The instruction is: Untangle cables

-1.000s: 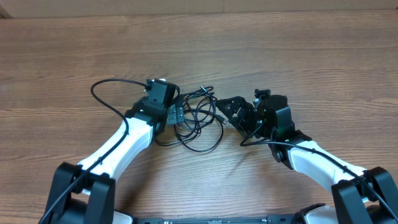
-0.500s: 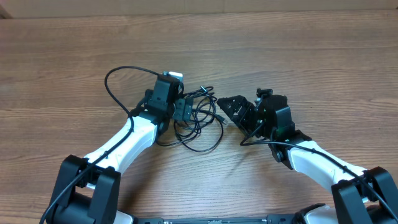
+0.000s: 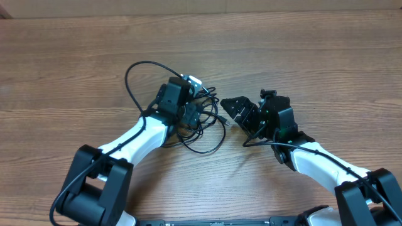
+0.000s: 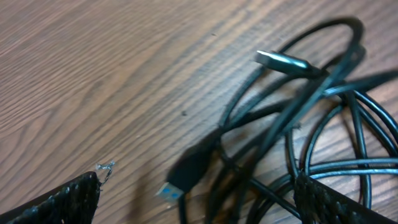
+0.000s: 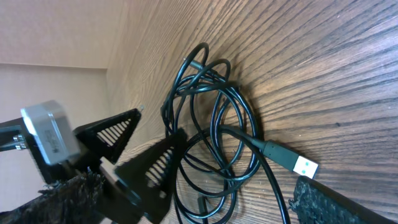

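The cables (image 4: 231,175) beside the blue-tipped USB plug bunch between my left gripper's open fingers, so it should go down onto them next, toward the tangle's middle.
The cables (image 3: 207,129) are thin black cords lying in a tangle of loops on the wooden table between my two grippers. My left gripper (image 3: 189,113) is open and low over the tangle's left side. In the left wrist view its fingers (image 4: 196,186) straddle several strands (image 4: 323,124), a blue-tipped USB plug (image 4: 180,180) and a dark plug (image 4: 283,61). My right gripper (image 3: 233,108) is open and empty just right of the tangle. The right wrist view shows the loops (image 5: 214,124) and a silver-tipped plug (image 5: 297,163) ahead of its open fingers (image 5: 196,193).
A thicker black wire (image 3: 134,74) from the left arm arcs over the table behind the left gripper. The left gripper's body (image 5: 134,155) also shows in the right wrist view, beside the loops. Bare wooden table (image 3: 301,50) lies all round.
My left gripper has moved right and a little back, onto the left side of the tangle, and its arm wire loop swung along. The right arm has not moved.
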`<state>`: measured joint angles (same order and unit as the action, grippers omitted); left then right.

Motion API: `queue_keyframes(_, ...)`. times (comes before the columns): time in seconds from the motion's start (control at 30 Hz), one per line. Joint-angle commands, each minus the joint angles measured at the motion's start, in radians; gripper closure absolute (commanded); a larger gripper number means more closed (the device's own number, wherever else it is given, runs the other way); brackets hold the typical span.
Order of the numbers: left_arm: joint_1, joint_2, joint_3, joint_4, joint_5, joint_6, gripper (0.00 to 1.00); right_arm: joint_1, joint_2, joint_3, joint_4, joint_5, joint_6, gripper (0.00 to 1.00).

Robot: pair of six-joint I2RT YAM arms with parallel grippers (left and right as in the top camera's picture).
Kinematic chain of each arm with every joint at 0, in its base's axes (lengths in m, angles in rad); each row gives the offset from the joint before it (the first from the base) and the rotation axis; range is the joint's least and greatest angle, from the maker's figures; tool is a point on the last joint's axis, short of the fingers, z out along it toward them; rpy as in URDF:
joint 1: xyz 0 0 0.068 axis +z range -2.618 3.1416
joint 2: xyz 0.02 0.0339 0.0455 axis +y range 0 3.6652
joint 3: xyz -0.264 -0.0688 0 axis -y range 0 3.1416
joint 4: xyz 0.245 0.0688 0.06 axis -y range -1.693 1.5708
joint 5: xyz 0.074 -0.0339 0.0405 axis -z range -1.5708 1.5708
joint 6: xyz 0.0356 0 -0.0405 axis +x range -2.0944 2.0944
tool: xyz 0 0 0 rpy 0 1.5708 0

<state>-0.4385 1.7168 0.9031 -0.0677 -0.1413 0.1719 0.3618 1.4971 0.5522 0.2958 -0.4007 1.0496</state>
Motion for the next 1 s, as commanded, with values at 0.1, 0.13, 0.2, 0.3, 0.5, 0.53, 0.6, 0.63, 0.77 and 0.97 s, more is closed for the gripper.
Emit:
queue_keyframes(0.1, -0.011, 0.053, 0.003, 0.025, 0.011, 0.061, 0.12, 0.003, -0.004, 0.010, 0.004, 0.017, -0.007, 0.00)
queue_keyframes(0.13, -0.011, 0.056, 0.003, 0.027, 0.011, 0.061, 0.17, 0.003, -0.004, 0.010, 0.004, 0.019, -0.007, 0.00)
queue_keyframes(0.2, -0.014, 0.056, 0.003, 0.028, 0.011, 0.060, 0.29, 0.003, -0.004, 0.010, 0.004, 0.020, -0.007, 0.00)
queue_keyframes(0.3, -0.014, 0.056, 0.003, 0.033, 0.011, 0.060, 0.44, 0.003, -0.004, 0.010, 0.004, 0.026, -0.007, 0.00)
queue_keyframes(0.5, -0.014, 0.056, 0.003, 0.035, 0.011, 0.060, 0.78, 0.003, -0.004, 0.010, 0.004, 0.027, -0.007, 0.00)
queue_keyframes(0.53, -0.014, 0.055, 0.003, 0.034, 0.011, 0.060, 0.82, 0.003, -0.004, 0.010, 0.004, 0.027, -0.007, 0.00)
queue_keyframes(0.6, -0.015, 0.054, 0.003, 0.033, 0.011, 0.060, 0.87, 0.003, -0.004, 0.010, 0.004, 0.027, -0.007, 0.00)
queue_keyframes(0.63, -0.015, 0.053, 0.003, 0.032, 0.011, 0.060, 0.89, 0.003, -0.004, 0.010, 0.004, 0.027, -0.007, 0.00)
queue_keyframes(0.77, -0.016, 0.040, 0.014, 0.003, 0.011, 0.029, 0.89, 0.003, -0.004, 0.010, 0.004, 0.027, -0.007, 0.00)
queue_keyframes(0.97, -0.017, -0.015, 0.061, -0.079, 0.012, -0.046, 0.91, 0.003, -0.004, 0.010, 0.004, 0.034, -0.007, 0.00)
